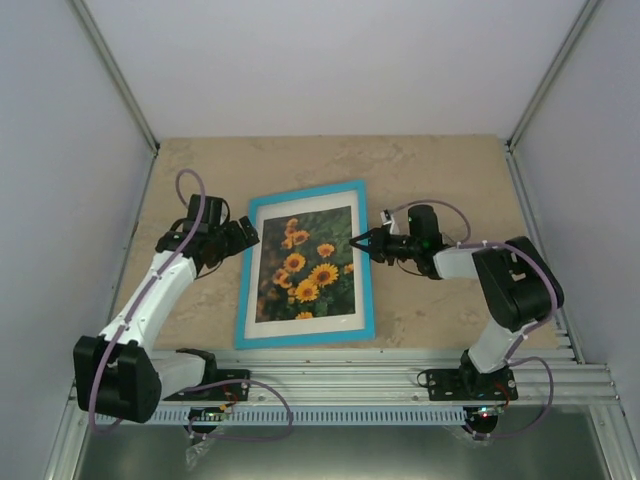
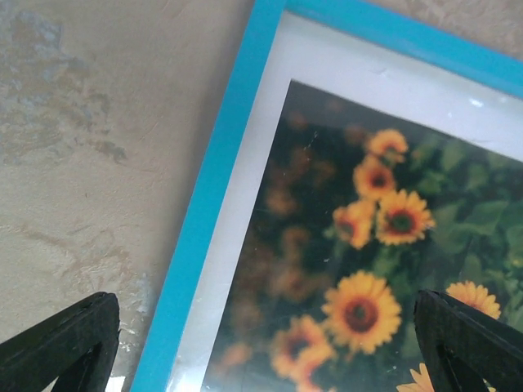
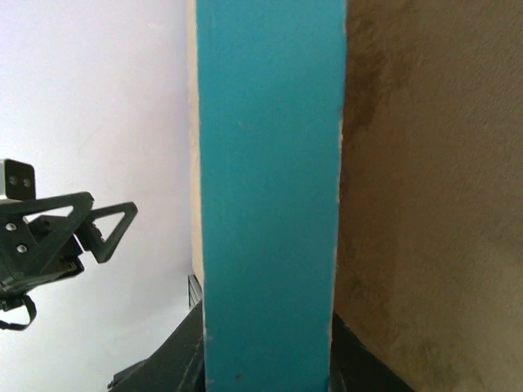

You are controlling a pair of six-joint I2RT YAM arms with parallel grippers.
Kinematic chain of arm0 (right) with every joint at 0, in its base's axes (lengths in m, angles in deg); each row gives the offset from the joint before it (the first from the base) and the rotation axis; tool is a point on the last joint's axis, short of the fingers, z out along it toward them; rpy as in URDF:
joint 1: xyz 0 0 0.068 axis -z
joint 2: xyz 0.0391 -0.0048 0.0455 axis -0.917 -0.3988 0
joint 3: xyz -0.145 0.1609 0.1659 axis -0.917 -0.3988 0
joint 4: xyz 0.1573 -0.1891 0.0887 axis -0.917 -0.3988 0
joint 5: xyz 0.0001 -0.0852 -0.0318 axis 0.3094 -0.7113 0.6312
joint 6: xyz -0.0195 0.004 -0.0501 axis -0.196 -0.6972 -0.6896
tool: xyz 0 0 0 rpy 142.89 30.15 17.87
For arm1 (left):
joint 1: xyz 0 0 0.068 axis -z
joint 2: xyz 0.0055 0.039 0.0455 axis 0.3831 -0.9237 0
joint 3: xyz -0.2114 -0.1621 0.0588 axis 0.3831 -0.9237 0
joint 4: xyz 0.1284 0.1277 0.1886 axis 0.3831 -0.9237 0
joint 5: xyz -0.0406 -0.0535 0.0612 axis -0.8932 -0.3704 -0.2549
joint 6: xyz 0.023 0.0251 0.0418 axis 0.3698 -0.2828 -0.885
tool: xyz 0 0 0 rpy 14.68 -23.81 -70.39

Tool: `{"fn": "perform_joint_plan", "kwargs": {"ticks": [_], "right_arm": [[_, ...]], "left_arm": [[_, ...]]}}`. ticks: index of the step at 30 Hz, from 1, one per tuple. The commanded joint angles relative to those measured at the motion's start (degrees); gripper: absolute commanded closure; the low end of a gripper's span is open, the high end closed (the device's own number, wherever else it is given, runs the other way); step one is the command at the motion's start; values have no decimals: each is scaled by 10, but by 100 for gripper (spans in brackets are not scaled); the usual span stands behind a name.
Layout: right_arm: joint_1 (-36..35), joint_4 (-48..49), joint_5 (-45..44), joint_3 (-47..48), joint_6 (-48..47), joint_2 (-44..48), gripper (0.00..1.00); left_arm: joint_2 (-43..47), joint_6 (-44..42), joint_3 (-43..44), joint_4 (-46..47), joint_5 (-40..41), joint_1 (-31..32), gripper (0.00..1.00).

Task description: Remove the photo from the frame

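Observation:
The right gripper moves down and to the left in the top view next and releases the turquoise-blue rim on the table below it, since that rim hangs raised.
The frame [image 1: 305,194], turquoise-blue, is face up, its right edge held up off the table, with the sunflower photo [image 1: 305,265] inside it behind a white border. My left gripper [image 1: 243,236] hovers open over the frame's upper left edge. In the left wrist view its fingertips [image 2: 65,339] stand wide apart above the frame's rim [image 2: 212,180] and the photo [image 2: 368,212]. My right gripper [image 1: 366,243] is at the frame's right edge, turned sideways. In the right wrist view its jaws close on the turquoise rim [image 3: 270,204] from both sides.
The marbled beige table [image 1: 440,170] is walled in white at the back and sides. A metal rail [image 1: 400,385] with both arm bases runs along the near edge. My left gripper [image 3: 65,237] shows in the right wrist view beyond the frame.

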Motion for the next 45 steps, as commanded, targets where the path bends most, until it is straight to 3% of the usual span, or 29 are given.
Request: {"fn": "perform_joint_plan", "kwargs": {"ticks": [1, 8, 12, 23, 35, 45], "right_arm": [[-17, 112, -100, -8, 17, -55, 99], [-48, 175, -156, 9, 66, -113, 100], [-62, 146, -160, 53, 52, -147, 99], [-70, 41, -166, 86, 12, -157, 76], [-70, -139, -225, 106, -92, -97, 47], [-106, -342, -369, 149, -196, -40, 43]], "left_arm": [[-34, -4, -12, 26, 3, -5, 0], [-64, -22, -11, 34, 20, -20, 0], [-78, -32, -11, 34, 38, -29, 0], [-92, -52, -11, 33, 73, -45, 0], [-107, -59, -16, 33, 83, -49, 0], [-149, -85, 1, 13, 121, -49, 0]]}}
